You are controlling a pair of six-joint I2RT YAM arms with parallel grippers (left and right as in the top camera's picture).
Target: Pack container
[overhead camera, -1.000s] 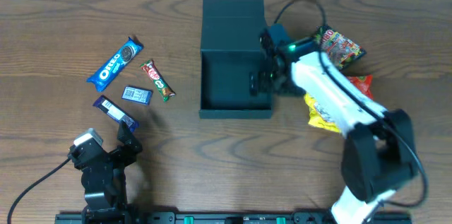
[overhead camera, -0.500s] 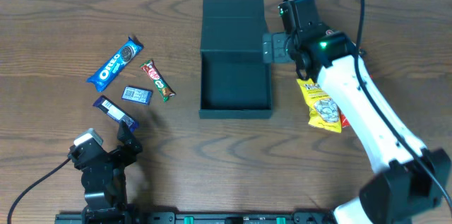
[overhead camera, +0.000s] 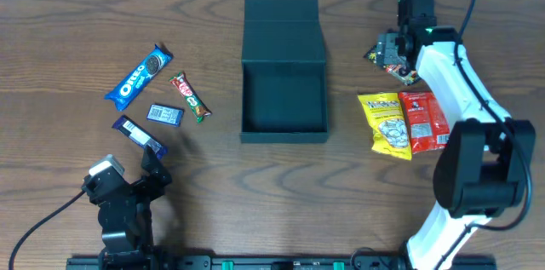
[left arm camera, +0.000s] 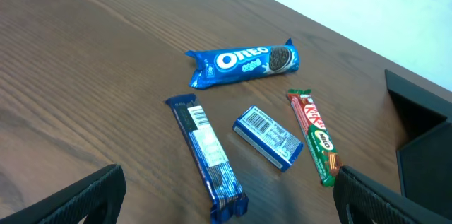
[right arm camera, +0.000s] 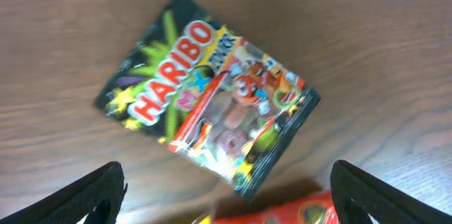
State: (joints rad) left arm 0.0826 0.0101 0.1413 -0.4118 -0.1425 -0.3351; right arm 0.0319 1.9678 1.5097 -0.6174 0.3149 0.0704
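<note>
My right gripper lowers onto the bag's middle by the clear window's edge (overhead camera: 393, 63) (right arm camera: 209, 96) next, since the Haribo bag lies flat below its open fingers.
The dark teal container (overhead camera: 284, 125) stands open at the table's middle, its lid (overhead camera: 281, 19) laid back, with nothing showing inside. My right gripper (overhead camera: 390, 52) hovers open at the back right over a Haribo bag (right arm camera: 212, 104) that lies flat on the wood; nothing is between the right gripper's (right arm camera: 227, 196) fingers. My left gripper (overhead camera: 153, 166) rests open near the front left edge, just short of a dark blue bar (left arm camera: 208, 157). The left gripper (left arm camera: 232, 196) holds nothing.
Left of the container lie an Oreo pack (overhead camera: 139, 75), a KitKat (overhead camera: 190, 97) and a small blue packet (overhead camera: 165, 114). A yellow packet (overhead camera: 387, 123) and a red packet (overhead camera: 423, 119) lie side by side right of the container, under the right arm.
My right arm has swung from the container's right wall out to the back right, over the Haribo bag. The left arm has not moved.
</note>
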